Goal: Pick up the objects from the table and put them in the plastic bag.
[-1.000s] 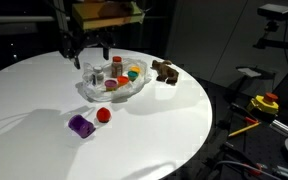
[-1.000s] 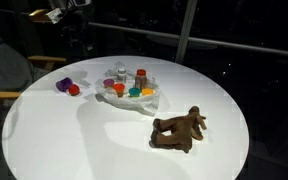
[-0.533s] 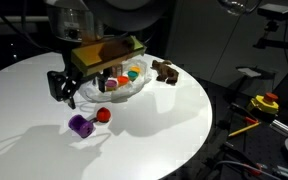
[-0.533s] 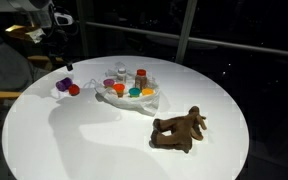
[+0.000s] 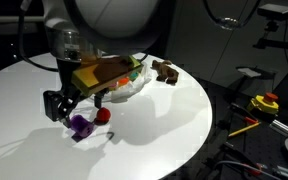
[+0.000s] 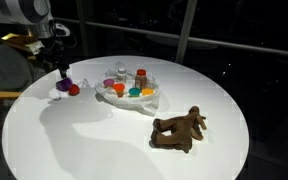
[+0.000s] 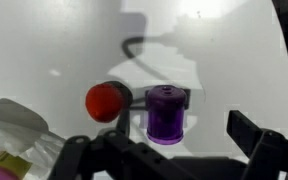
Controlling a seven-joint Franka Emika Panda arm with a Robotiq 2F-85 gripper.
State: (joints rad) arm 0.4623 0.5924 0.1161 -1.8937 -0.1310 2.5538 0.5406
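The purple jar lies on its side below my gripper, between its open fingers. Next, my gripper lowers over the jar [image 5: 81, 122] [image 7: 166, 96] until the fingers are on either side of it, then closes.
A purple jar [image 7: 166, 113] lies on its side on the white table beside a red ball [image 7: 108, 102]. My gripper [image 7: 172, 142] hangs open just above them, its fingers to either side of the jar with nothing in them. In both exterior views the gripper [image 5: 59, 104] [image 6: 56, 66] hovers by the purple jar [image 5: 81, 125] [image 6: 62, 85] and red ball [image 5: 102, 115] [image 6: 73, 90]. The plastic bag [image 6: 149, 100] [image 5: 136, 84] lies crumpled near the table's middle with several small cups and jars on it. A brown toy animal [image 6: 179, 130] [image 5: 164, 70] lies apart from it.
The round white table [image 6: 104, 140] ends in a curved edge on all sides. A corner of the bag [image 7: 9, 128] shows at the wrist view's lower left. Yellow and red gear [image 5: 264, 103] sits off the table.
The arm has swung from behind the bag down to the purple jar and red ball. The gripper stayed open. No object has moved.
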